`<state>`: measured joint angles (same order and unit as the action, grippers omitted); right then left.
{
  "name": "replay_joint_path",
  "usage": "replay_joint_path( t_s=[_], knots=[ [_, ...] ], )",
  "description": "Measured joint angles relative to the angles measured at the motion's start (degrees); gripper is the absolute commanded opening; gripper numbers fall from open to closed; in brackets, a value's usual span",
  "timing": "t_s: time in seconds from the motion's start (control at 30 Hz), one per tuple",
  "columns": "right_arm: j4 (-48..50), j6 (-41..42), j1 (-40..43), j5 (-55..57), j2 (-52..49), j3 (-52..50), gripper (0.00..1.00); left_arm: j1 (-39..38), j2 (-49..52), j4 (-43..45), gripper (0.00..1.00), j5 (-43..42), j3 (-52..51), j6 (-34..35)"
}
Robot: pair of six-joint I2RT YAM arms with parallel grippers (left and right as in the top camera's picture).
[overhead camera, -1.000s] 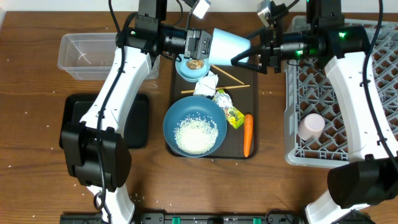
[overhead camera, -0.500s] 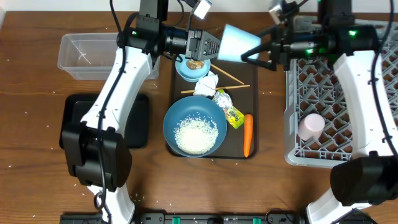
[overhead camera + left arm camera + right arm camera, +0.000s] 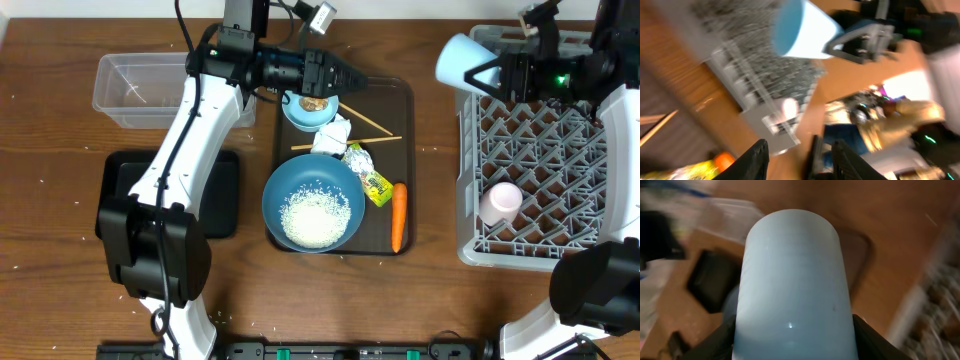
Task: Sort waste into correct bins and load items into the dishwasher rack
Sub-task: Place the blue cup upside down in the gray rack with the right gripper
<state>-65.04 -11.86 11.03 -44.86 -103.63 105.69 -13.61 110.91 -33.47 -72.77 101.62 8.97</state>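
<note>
The spot on the rack wires beyond the pinkish-white cup (image 3: 500,203) is empty, so my right gripper will next move back and down, tilt the light blue cup (image 3: 463,60) onto it and let go.
My right gripper (image 3: 497,72) is shut on the light blue cup (image 3: 463,60), held on its side in the air over the far left corner of the grey dishwasher rack (image 3: 545,150). In the right wrist view the cup (image 3: 795,280) fills the frame between my fingers (image 3: 871,341). A pinkish-white cup (image 3: 500,203) lies in the rack. My left gripper (image 3: 341,78) stands open and empty above the brown tray (image 3: 398,92), beside the small blue bowl (image 3: 300,118) holding a brown food lump (image 3: 315,102). The left wrist view shows the cup (image 3: 800,27) far off.
On the brown tray lie a tissue (image 3: 332,135), chopsticks (image 3: 365,122), a yellow-green wrapper (image 3: 372,182), a carrot (image 3: 399,215) and a large blue bowl (image 3: 285,180) of rice (image 3: 313,218). A clear tub (image 3: 140,90) and a black tray (image 3: 222,190) sit at the left.
My left gripper has let go of the light blue cup and opened. The right gripper has carried the cup to the right, from over the tray to the rack's corner.
</note>
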Motion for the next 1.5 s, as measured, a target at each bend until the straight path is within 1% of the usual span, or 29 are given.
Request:
replay_joint_path(
  t_s=[0.17, 0.2, 0.3, 0.47, 0.63, 0.8, 1.13, 1.3, 1.4, 1.47, 1.5],
  knots=[
    [-6.10, 8.74, 0.00, 16.09, 0.20, 0.00, 0.37, 0.00, 0.00, -8.57, 0.42, 15.52, -0.02, 0.02],
    [-8.13, 10.14, 0.00, 19.45, 0.26, 0.00, 0.37, 0.00, 0.00, -10.10, 0.42, 19.12, -0.02, 0.00],
    [-12.94, 12.72, 0.00, 27.30, 0.31, 0.00, 0.37, 0.00, 0.00, -13.00, 0.42, 26.27, -0.02, -0.02],
    [-19.30, 15.72, 0.00, 37.33, 0.31, -0.02, 0.37, 0.00, 0.00, -14.08, 0.42, 32.74, -0.02, 0.00],
    [-20.63, 16.98, -0.02, 41.99, 0.31, -0.02, 0.35, 0.00, 0.00, -14.05, 0.42, 34.84, -0.02, -0.02],
    [-20.31, 17.73, -0.35, 44.72, 0.31, -0.09, 0.35, 0.00, 0.00, -14.03, 0.42, 35.69, -0.02, -0.02],
    [-19.96, 18.01, -3.45, 45.94, -2.58, -2.03, 0.37, 0.00, 0.00, -14.05, 0.42, 35.71, -0.02, 0.00],
    [-19.96, 18.01, -3.48, 46.01, -4.70, -3.50, 0.39, 0.00, 0.00, -14.05, 0.42, 35.71, -0.02, 0.00],
    [-19.85, 18.03, -3.48, 46.10, -5.20, -3.72, 0.46, 0.00, 0.00, -14.05, 0.42, 35.74, -0.02, 0.00],
    [-19.80, 18.03, -3.50, 46.14, -5.29, -3.85, 0.55, 0.00, 0.00, -14.05, 0.42, 35.71, -0.02, 0.00],
    [-19.80, 18.18, -3.50, 46.16, -5.33, -3.87, 0.61, 0.00, 0.00, -14.05, 0.42, 35.74, -0.02, 0.00]
  ],
)
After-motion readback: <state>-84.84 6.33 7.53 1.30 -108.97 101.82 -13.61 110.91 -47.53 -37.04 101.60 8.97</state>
